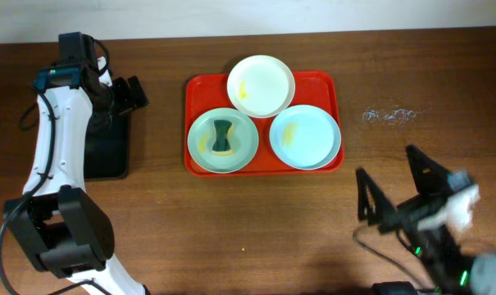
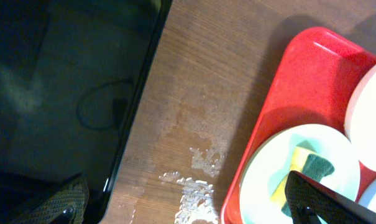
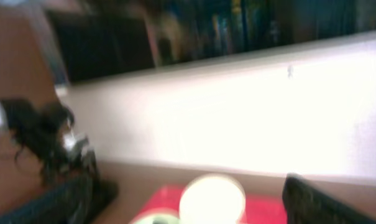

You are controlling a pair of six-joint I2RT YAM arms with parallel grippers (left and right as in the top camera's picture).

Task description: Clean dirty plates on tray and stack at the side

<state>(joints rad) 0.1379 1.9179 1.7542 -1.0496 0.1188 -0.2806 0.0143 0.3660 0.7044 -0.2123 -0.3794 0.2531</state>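
Note:
The green plate's rim by the blue plate is outward and left of my right gripper in the overhead view, so it will next swing there, tilting down.
The red tray [image 1: 197, 90] holds three plates. The white plate [image 1: 261, 84] is at the back with a yellow smear. One pale green plate [image 1: 222, 140] at the front left carries a yellow-green sponge [image 1: 223, 138]. The other pale blue plate [image 1: 305, 136] at the front right has a yellow smear. My left gripper [image 1: 133, 92] is open and empty, above the black tray's right end, left of the red tray. My right gripper [image 1: 391, 184] is open and empty, near the table's front right. The left wrist view shows the red tray [image 2: 287, 99] and sponge [image 2: 306, 171]. The blurred right wrist view shows the white plate [image 3: 211, 198].
A black rectangular tray [image 1: 108, 147] lies at the left under my left arm. A wet smear marks the table [image 1: 389, 115] right of the red tray, and another [image 2: 194, 186] lies between the two trays.

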